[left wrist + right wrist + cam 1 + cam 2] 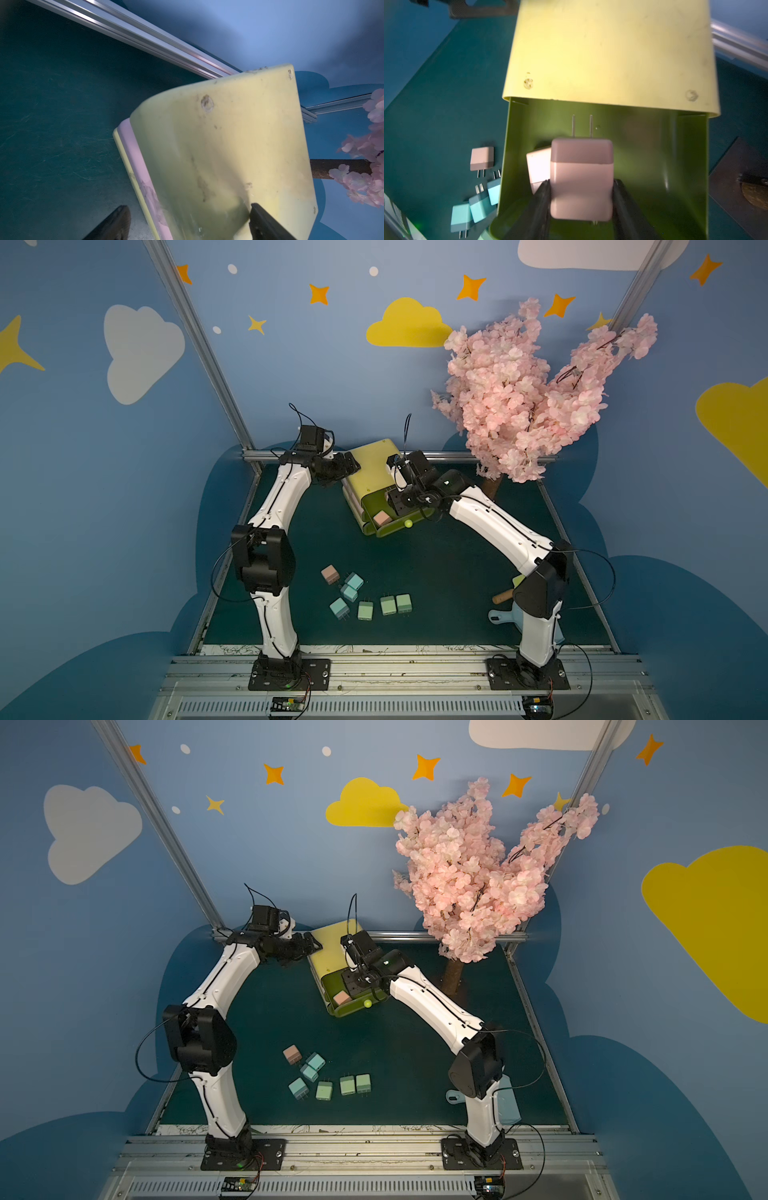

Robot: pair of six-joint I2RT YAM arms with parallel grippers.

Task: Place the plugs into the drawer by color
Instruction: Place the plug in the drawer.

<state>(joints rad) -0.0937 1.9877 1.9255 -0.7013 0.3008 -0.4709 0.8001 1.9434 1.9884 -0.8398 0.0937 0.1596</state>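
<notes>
My right gripper is above the bare tray bottom beside the lying pink plug. It will go down there next and let go of this plug with its color.
The yellow-green drawer [370, 466] [328, 952] stands at the back centre with its top tray [685, 166] pulled out. One pink plug [381, 517] [538, 166] lies in that tray. My right gripper [581, 182] [397, 506] hangs over the tray, shut on a second pink plug [581, 158] whose prongs point toward the chest. My left gripper [188, 206] [351, 466] is open and straddles the chest's back-left top edge. One finger [261, 220] lies on the top. On the mat lie a pink plug [330, 574], three blue plugs [349, 593] and three green plugs [387, 605].
A pink blossom tree [519, 398] stands at the back right, its trunk [492, 485] close behind my right arm. A light blue dustpan [505, 616] and a wooden handle [505, 596] lie by the right arm's base. An aluminium rail [257, 455] borders the back.
</notes>
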